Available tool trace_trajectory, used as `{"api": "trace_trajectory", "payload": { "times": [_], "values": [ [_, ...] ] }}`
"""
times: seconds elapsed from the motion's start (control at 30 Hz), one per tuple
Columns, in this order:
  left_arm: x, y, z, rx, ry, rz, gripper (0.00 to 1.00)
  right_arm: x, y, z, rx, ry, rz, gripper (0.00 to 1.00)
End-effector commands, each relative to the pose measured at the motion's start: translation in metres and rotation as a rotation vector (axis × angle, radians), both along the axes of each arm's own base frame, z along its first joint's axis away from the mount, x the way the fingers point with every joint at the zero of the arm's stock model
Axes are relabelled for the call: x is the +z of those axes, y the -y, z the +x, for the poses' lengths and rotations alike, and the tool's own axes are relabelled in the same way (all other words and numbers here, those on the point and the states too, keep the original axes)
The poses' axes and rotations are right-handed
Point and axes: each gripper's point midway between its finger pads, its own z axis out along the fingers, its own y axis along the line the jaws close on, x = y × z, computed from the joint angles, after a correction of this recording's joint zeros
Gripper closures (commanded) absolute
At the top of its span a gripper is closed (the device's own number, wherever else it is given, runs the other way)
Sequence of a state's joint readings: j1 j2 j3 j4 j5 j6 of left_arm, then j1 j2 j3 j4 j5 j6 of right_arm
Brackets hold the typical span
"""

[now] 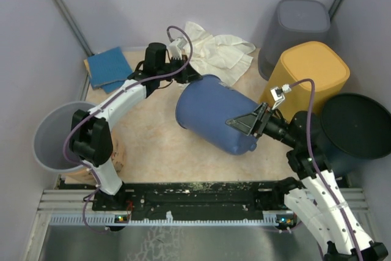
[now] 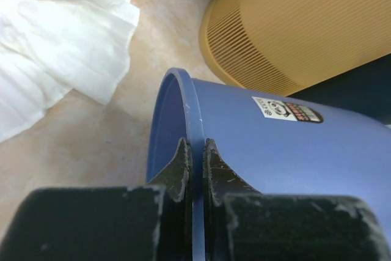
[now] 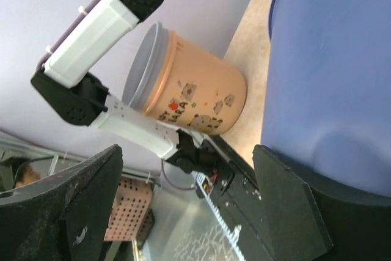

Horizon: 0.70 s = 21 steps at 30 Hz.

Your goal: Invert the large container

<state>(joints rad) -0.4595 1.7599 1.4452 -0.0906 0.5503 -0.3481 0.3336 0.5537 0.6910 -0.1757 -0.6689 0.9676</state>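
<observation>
My left gripper should next lower the blue rim down and back to the bare tabletop below, then release it.
The large container (image 1: 214, 111) is a blue bucket lying tilted on its side in the middle of the table, mouth toward the far left. My left gripper (image 1: 186, 74) is shut on its rim; the left wrist view shows one finger inside and one outside the blue wall (image 2: 275, 151), with the gripper (image 2: 195, 145) pinching the edge. My right gripper (image 1: 247, 123) stands open at the bucket's base end. In the right wrist view the blue side (image 3: 330, 59) lies against the right finger (image 3: 287, 200), and nothing is between the gripper's (image 3: 188, 151) fingers.
A yellow bin (image 1: 308, 74), an upturned grey bin (image 1: 299, 25) and a dark bin (image 1: 354, 126) crowd the right side. A white cloth (image 1: 217, 50) and a blue pad (image 1: 110, 68) lie at the back. A peach bucket (image 1: 52, 136) stands at the left edge.
</observation>
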Motion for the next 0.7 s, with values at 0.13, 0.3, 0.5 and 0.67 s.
{"api": "trace_trajectory", "payload": {
  "times": [0.13,0.3,0.5,0.67],
  "values": [
    [-0.098,0.011,-0.014,-0.027,-0.304,0.115,1.0,0.026,-0.01,0.04,-0.076,0.175,0.032,0.13],
    [-0.119,0.0,-0.017,-0.022,-0.325,0.133,1.0,0.043,0.002,0.039,-0.137,0.209,-0.046,0.13],
    [-0.138,-0.019,-0.019,-0.003,-0.365,0.148,1.0,0.049,0.038,0.038,-0.303,0.255,-0.238,0.13],
    [-0.149,-0.029,-0.016,0.004,-0.373,0.162,1.0,0.038,0.068,0.036,-0.428,0.203,-0.363,0.12]
  ]
}}
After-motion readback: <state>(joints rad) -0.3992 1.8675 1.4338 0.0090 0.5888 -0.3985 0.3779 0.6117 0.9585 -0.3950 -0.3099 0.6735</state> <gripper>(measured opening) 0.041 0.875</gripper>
